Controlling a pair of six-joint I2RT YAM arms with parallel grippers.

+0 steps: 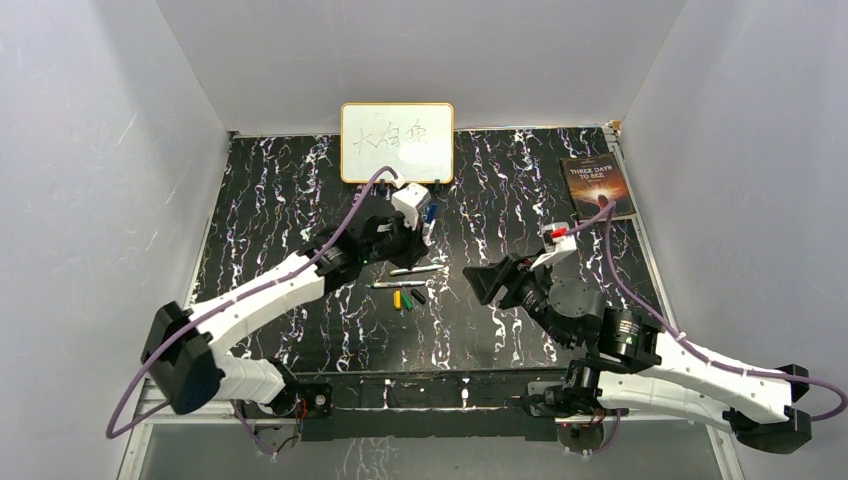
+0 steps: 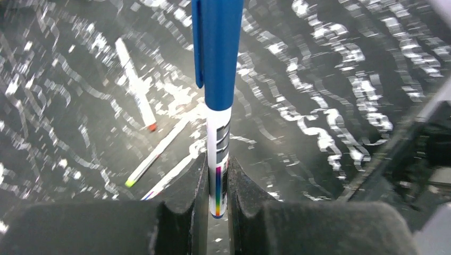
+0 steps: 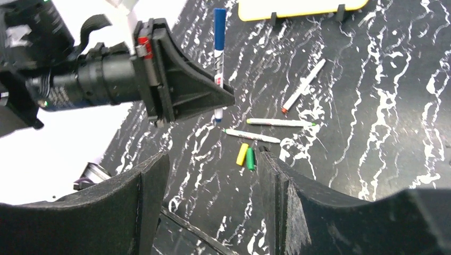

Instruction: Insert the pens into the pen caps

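Note:
The blue cap sits in place on the whitish pen. My left gripper will next lower the pen onto empty table (image 1: 332,218) to the left in the top view.
My left gripper (image 2: 217,166) is shut on the lower barrel of a whitish pen (image 2: 218,143) with the blue cap (image 2: 219,53) seated on its far end. It holds the pen above the table, as the top view (image 1: 422,228) also shows. Three uncapped pens lie on the table: one red-tipped (image 3: 303,85), one green-tipped (image 3: 281,122) and one nearest the caps (image 3: 251,136). The yellow cap (image 3: 242,154) and the green cap (image 3: 250,158) lie side by side just beyond my right gripper (image 3: 213,159), which is open and empty. The black cap (image 1: 418,296) shows faintly beside the green one.
A small whiteboard (image 1: 397,142) with writing stands at the back centre. A dark book (image 1: 597,185) lies at the back right. The table is black marble-patterned (image 1: 270,200), with white walls on three sides.

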